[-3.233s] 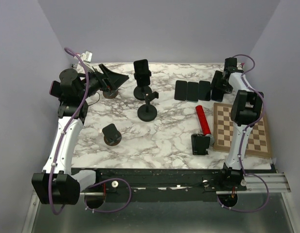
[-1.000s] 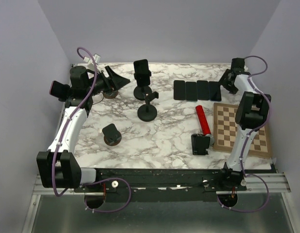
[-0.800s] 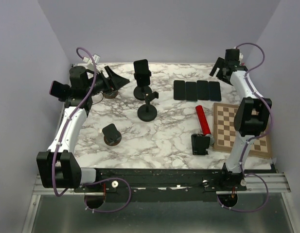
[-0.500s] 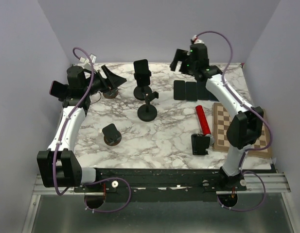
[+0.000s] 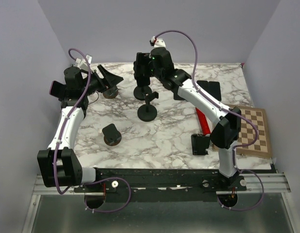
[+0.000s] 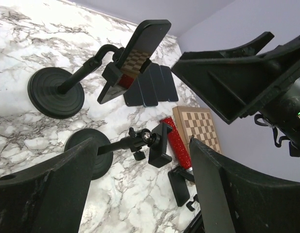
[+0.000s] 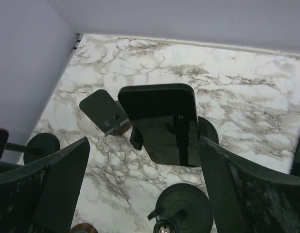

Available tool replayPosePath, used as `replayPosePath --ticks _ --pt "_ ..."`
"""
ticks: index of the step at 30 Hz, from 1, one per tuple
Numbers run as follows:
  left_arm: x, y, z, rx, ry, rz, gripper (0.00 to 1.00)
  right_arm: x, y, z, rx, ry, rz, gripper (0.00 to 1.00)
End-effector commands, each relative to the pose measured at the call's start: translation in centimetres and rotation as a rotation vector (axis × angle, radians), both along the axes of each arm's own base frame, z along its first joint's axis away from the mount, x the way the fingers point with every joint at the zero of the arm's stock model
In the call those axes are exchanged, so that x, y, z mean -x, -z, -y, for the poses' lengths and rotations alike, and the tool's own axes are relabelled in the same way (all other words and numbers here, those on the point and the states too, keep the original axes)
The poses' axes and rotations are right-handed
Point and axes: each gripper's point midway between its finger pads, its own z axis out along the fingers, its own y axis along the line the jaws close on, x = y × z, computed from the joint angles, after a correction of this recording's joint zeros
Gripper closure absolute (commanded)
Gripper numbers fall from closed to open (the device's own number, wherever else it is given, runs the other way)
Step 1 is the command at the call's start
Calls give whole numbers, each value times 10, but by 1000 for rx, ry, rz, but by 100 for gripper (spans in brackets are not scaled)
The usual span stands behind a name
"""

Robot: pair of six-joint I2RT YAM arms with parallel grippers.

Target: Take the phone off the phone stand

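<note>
I need to move my right gripper toward the upper end of the phone next, with its fingers around both side edges. The phone is still beyond my open fingers.
The phone [image 7: 162,124], a dark glossy slab, stands upright in the clamp of the phone stand [image 5: 141,92] at the back middle of the marble table. My right gripper [image 7: 144,141] hangs just above and in front of it, open, one finger on each side, touching nothing. In the top view the right gripper [image 5: 142,67] covers most of the phone. My left gripper [image 5: 110,77] is open and empty at the back left. In the left wrist view the phone [image 6: 140,46] shows its glossy front, mirroring the chessboard, well beyond the left gripper [image 6: 142,143].
A second, empty stand [image 5: 147,112] is just in front of the phone stand. A tilted holder on a brown base [image 7: 103,114] sits left of it. A small stand [image 5: 112,134], black holder [image 5: 200,144], red cylinder [image 5: 204,124], chessboard [image 5: 254,131] and flat phones [image 5: 211,90] lie around.
The right arm swung from the back right corner leftward across the table to the phone on the stand, and its jaws opened wide. The left arm barely moved.
</note>
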Motion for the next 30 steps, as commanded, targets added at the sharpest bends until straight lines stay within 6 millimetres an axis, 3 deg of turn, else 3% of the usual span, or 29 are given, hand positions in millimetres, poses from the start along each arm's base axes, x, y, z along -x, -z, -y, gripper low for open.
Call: replayPosePath --ticks 1,8,18,22,30 --pt "0 -1 0 21 10 8 16 -20 7 -3 82 99 31 0" --pt "1 -3 1 36 19 11 15 -30 13 -2 146 206 59 0" --pt "3 -7 4 63 37 17 15 -37 30 -20 185 145 72 0" --pt "3 -7 5 67 45 20 5 -43 38 -20 209 171 78 0" --pt "3 -6 6 74 56 19 5 -39 41 -33 205 135 92 2"
